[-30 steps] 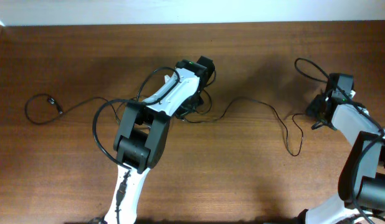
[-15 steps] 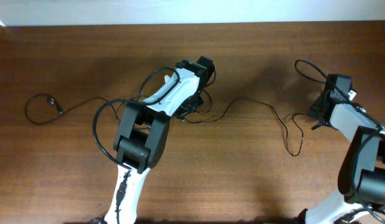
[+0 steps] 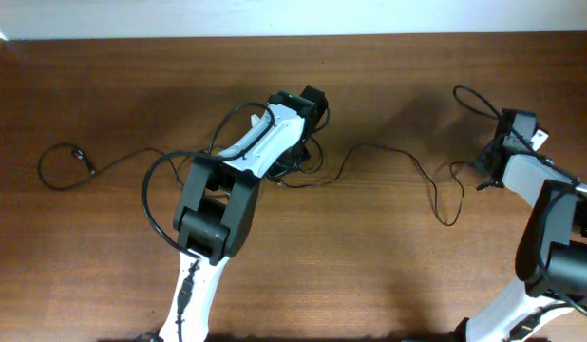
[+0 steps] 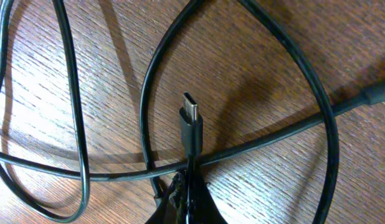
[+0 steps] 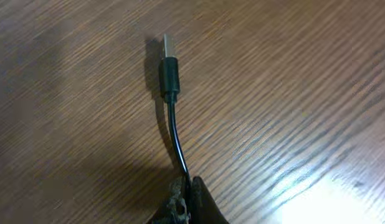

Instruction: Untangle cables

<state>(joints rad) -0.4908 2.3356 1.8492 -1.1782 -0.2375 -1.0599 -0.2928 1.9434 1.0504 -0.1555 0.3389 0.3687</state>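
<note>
The cable bends slackly on its run from the tangle (image 3: 298, 176), so my right gripper should pull it to the right in the overhead view, toward the side of the table, and then release it.
Thin black cables (image 3: 388, 157) lie across the brown table, knotted in a tangle (image 3: 298, 176) beneath my left arm. My left gripper (image 4: 187, 186) is shut on a cable just behind a USB-C plug (image 4: 191, 121), which points away from it over crossing loops (image 4: 149, 112). My right gripper (image 5: 185, 186) is shut on another cable end, a short way behind a USB-A plug (image 5: 169, 65) held just above the wood. From overhead, the right gripper (image 3: 483, 179) sits at the far right, with the cable running left from it through a small loop (image 3: 450, 204).
One strand trails left from the tangle to a loop and small plug (image 3: 80, 154) near the table's left side. A thicker black cable (image 3: 156, 204) curves beside the left arm's wrist and gripper. The pale wall edge (image 3: 293, 17) runs along the back.
My right gripper has shut on the cable end and drawn slightly right and back. The strand and loop beside it have shifted that way. The left arm has not moved.
</note>
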